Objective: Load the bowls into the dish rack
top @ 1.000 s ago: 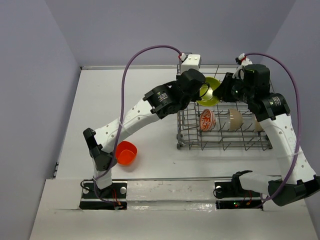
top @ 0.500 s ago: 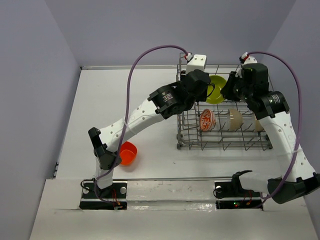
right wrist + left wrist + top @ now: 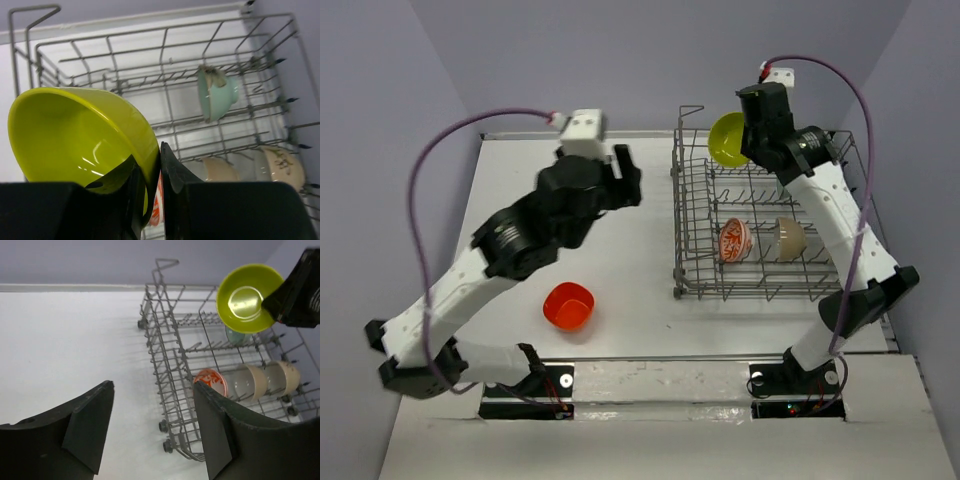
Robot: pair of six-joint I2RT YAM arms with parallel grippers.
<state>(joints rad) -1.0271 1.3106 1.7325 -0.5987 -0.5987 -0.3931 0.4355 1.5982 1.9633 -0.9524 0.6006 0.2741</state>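
The pegs are below. My right gripper next needs to turn and lower the lime-yellow bowl [image 3: 727, 140] among the bare wires of the dish rack, beside the pale teal bowl, to let go of it.
My right gripper [image 3: 748, 140] [image 3: 159, 150] is shut on the rim of a lime-yellow bowl [image 3: 727, 140] [image 3: 247, 297] [image 3: 75, 135], held tilted above the far left corner of the grey wire dish rack [image 3: 760, 290] [image 3: 165, 370] [image 3: 165, 45]. In the rack stand a white bowl with red patterning [image 3: 735, 240] [image 3: 211, 382], a cream bowl [image 3: 788, 238] [image 3: 252, 382] and a pale teal bowl [image 3: 217, 92] [image 3: 235, 336]. An orange-red bowl [image 3: 568, 306] sits on the table. My left gripper [image 3: 625, 180] [image 3: 152, 385] hangs open and empty over the table, left of the rack.
A second cream bowl [image 3: 290, 377] [image 3: 282, 165] leans at the rack's right end. The rack's tall handle loop [image 3: 166, 262] rises at its far left corner. Walls close the table at the back and sides.
My left gripper has opened, let go of the lime-yellow bowl and swung left, away from the rack. The right gripper keeps the bowl and has carried it up and toward the rack's far left corner.
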